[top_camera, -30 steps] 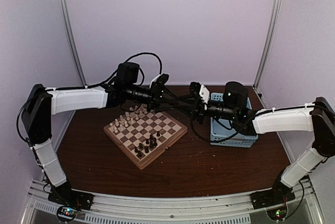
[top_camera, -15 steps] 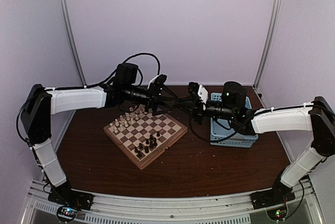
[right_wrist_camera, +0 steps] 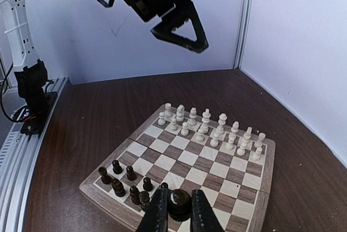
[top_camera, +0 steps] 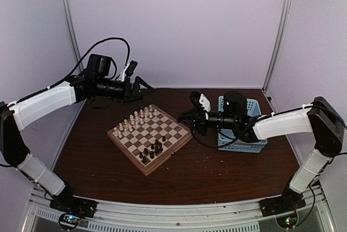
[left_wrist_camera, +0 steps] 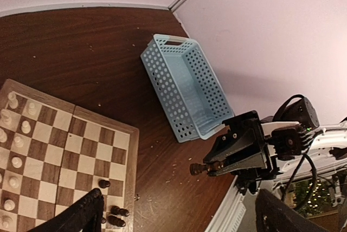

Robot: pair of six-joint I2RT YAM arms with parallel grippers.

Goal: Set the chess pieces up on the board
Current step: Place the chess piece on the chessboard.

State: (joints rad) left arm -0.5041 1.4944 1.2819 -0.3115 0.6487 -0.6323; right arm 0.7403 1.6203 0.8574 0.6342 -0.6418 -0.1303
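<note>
Next, my right gripper lowers left in the top view onto the board's empty edge squares beside the cluster of dark pieces, because the dark row still has gaps there.
The board (top_camera: 150,137) lies left of centre on the table. Cream chess pieces (right_wrist_camera: 211,123) fill its far rows in two lines. Several dark chess pieces (right_wrist_camera: 122,180) cluster at the near corner. My right gripper (right_wrist_camera: 179,213) is shut on one dark piece (right_wrist_camera: 178,202), held high by the board's right corner. From the left wrist, that dark piece (left_wrist_camera: 198,168) sticks out of the right gripper (left_wrist_camera: 209,167) over bare table beside the board (left_wrist_camera: 59,156). My left gripper (top_camera: 142,87) hangs open and empty, high over the table behind the board's far left side.
A light blue lattice basket (top_camera: 241,134) stands right of the board, under the right arm; it looks empty in the left wrist view (left_wrist_camera: 187,88). Pale walls close in the back and sides. Small crumbs dot the dark wooden table (top_camera: 217,172).
The two grippers met above the board's far side. The left one opened and pulled back up and to the left. The right one shut on the dark piece and dropped toward the board.
</note>
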